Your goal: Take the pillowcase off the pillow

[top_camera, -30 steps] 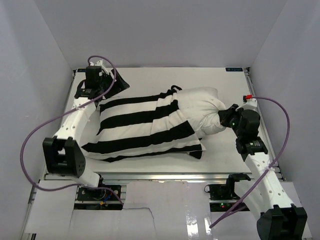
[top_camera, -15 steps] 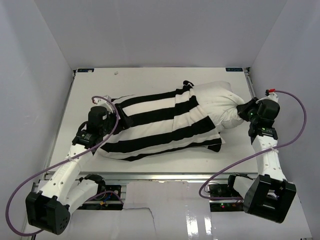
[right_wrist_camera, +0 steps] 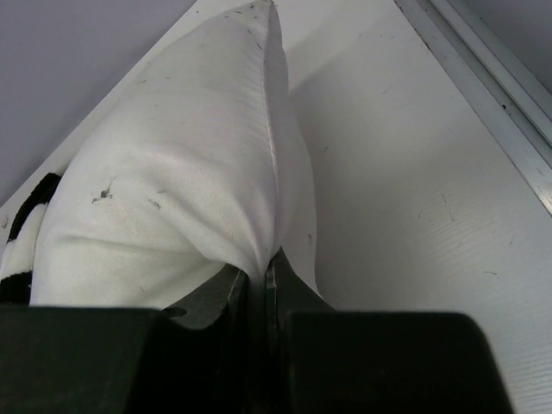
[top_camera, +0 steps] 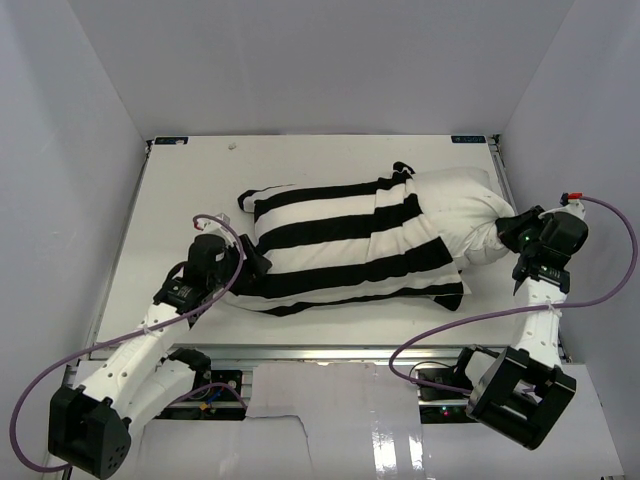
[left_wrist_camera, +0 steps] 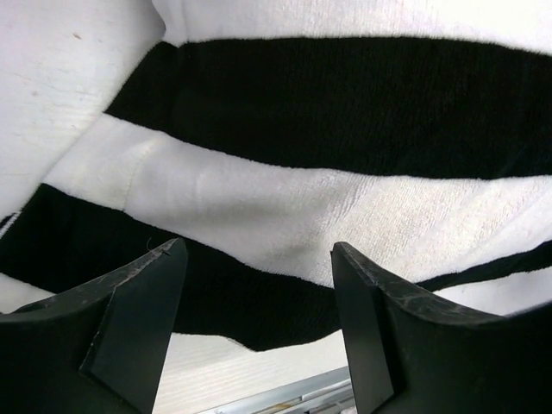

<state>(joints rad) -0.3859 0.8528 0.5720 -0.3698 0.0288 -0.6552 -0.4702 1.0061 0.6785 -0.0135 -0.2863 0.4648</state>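
Observation:
The left gripper will go down onto the fold of black stripe (left_wrist_camera: 261, 295) and close, because that fold is just below the gripper and runs between its open fingers.
The black-and-white striped pillowcase (top_camera: 345, 245) covers most of the pillow across the middle of the table. The pillow's bare off-white end (top_camera: 455, 205) sticks out on the right. My right gripper (top_camera: 510, 238) is shut on that pillow end, the fabric pinched between its jaws in the right wrist view (right_wrist_camera: 263, 267). My left gripper (top_camera: 250, 265) is open at the pillowcase's near left corner. In the left wrist view the striped fabric (left_wrist_camera: 328, 198) fills the frame just beyond the open fingers (left_wrist_camera: 138, 319), its edge lying between them.
The white table (top_camera: 190, 190) has a metal rail along its right edge (right_wrist_camera: 492, 95) and near edge (top_camera: 330, 350). White walls enclose the left, back and right. Purple cables loop from both arms.
The right gripper has pulled the pillow to the right and back. The left gripper has come from the far left corner to the pillowcase's near left corner.

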